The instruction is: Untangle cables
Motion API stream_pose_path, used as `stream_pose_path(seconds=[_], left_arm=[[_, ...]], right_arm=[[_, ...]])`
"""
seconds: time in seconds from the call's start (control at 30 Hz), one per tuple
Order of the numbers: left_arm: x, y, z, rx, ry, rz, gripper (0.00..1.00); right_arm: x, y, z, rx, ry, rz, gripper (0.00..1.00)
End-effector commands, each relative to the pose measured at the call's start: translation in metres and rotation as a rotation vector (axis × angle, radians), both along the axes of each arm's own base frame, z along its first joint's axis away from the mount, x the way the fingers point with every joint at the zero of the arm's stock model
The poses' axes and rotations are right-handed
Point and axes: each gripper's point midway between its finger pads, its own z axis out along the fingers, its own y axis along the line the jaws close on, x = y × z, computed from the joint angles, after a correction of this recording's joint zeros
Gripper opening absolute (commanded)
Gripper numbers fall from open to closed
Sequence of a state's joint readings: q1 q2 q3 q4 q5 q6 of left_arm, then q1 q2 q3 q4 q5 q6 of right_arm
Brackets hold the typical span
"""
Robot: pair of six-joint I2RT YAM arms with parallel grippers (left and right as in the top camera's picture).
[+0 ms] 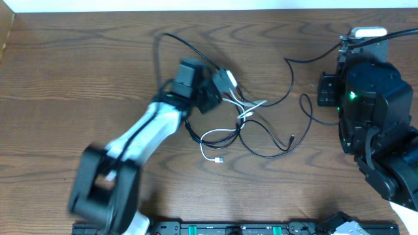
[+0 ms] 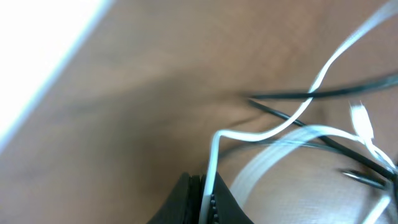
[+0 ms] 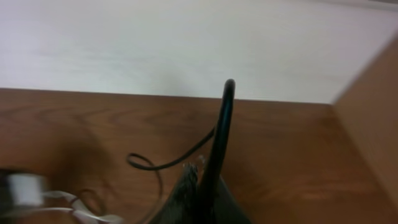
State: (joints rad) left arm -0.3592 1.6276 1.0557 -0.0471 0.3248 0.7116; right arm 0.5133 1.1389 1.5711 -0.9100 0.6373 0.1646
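I will next pull the black cable to the right in the overhead view with my right gripper, over the bare wood, and release it, because it still runs into the tangle.
A tangle of cables lies mid-table. The white cable (image 1: 243,109) loops down to its plug end (image 1: 219,160). Thin black cables (image 1: 261,140) cross it, and one runs left in a loop (image 1: 159,49). My left gripper (image 1: 228,83) sits over the tangle's top. In the left wrist view its jaws (image 2: 208,200) are shut on the white cable (image 2: 261,134), with black cables (image 2: 348,92) crossing behind. My right gripper (image 1: 326,88) is at the right. In the right wrist view its jaws (image 3: 208,186) are shut on a black cable (image 3: 224,118) that arcs upward.
The wooden table (image 1: 78,78) meets a white wall (image 3: 186,43) at the back. A wooden side panel (image 3: 373,124) rises at the right in the right wrist view. The right arm's bulky body (image 1: 375,111) fills the right side. A black rail (image 1: 228,228) runs along the front edge.
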Motion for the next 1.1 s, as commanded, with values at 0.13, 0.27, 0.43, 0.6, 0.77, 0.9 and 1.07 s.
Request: stream_pose_path(seconds=[0.13, 0.27, 0.43, 0.6, 0.77, 0.9, 1.07], left_arm=[[-0.007, 0.089, 0.160, -0.039, -0.370, 0.243, 0.07], [-0.030, 0.143, 0.204, -0.025, -0.471, 0.401, 0.07], [-0.055, 0.199, 0.244, -0.034, -0.575, 0.606, 0.07], [-0.069, 0.216, 0.260, -0.094, -0.607, 0.680, 0.07], [-0.070, 0.219, 0.260, -0.115, -0.597, 0.697, 0.07], [-0.070, 0.219, 0.256, -0.111, -0.582, 0.697, 0.07], [-0.071, 0.211, 0.243, -0.148, -0.512, 0.674, 0.07]], right_arm=[[-0.007, -0.074, 0.006, -0.087, -0.047, -0.417, 0.01], [-0.009, -0.101, -0.003, -0.073, -0.025, -0.528, 0.01], [-0.017, -0.131, -0.011, -0.051, -0.007, -0.647, 0.01], [-0.025, -0.145, -0.018, -0.009, 0.003, -0.712, 0.02], [-0.033, -0.151, -0.025, 0.023, 0.014, -0.757, 0.01], [-0.032, -0.148, -0.029, 0.042, 0.030, -0.741, 0.01], [-0.006, -0.106, -0.049, 0.234, 0.113, -0.510, 0.01]])
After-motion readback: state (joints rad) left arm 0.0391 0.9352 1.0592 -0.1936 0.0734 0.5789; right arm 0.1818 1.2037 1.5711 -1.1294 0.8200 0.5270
